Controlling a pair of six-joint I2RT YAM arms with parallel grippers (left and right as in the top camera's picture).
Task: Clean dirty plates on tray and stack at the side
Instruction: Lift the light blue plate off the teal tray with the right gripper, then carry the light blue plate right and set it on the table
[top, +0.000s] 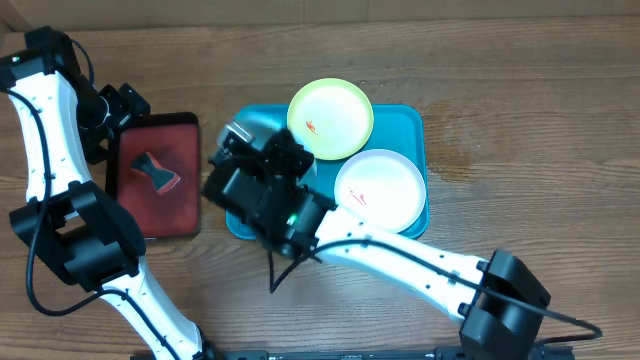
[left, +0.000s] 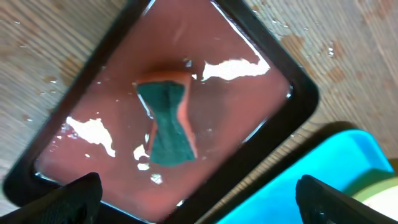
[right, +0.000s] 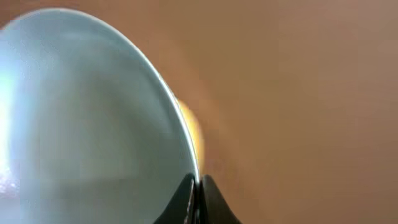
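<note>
I need to move my right gripper to the right in the overhead view next, past the teal tray, and set the pale blue plate down on bare wood (top: 505, 168), because the wood there is clear.
The teal tray (top: 408, 122) holds a yellow-green plate (top: 330, 118) and a white plate (top: 382, 188), each with a small red smear. My right gripper (right: 198, 186) is shut on the rim of the pale blue plate (right: 81, 124), which stands tilted up on edge. Overhead, that plate (top: 250, 126) shows at the tray's left end, mostly hidden by the right gripper (top: 240, 150). My left gripper (left: 198, 186) is open above the red tray (left: 93, 87) with nothing between its fingers. A sponge (left: 166, 118) lies loose in the red tray.
The red, black-rimmed tray (top: 180, 215) sits left of the teal tray (left: 323, 180), close beside it, and looks wet. The left arm (top: 45, 130) reaches over the table's left side. The right arm (top: 400, 260) crosses the front. Bare wood lies to the right.
</note>
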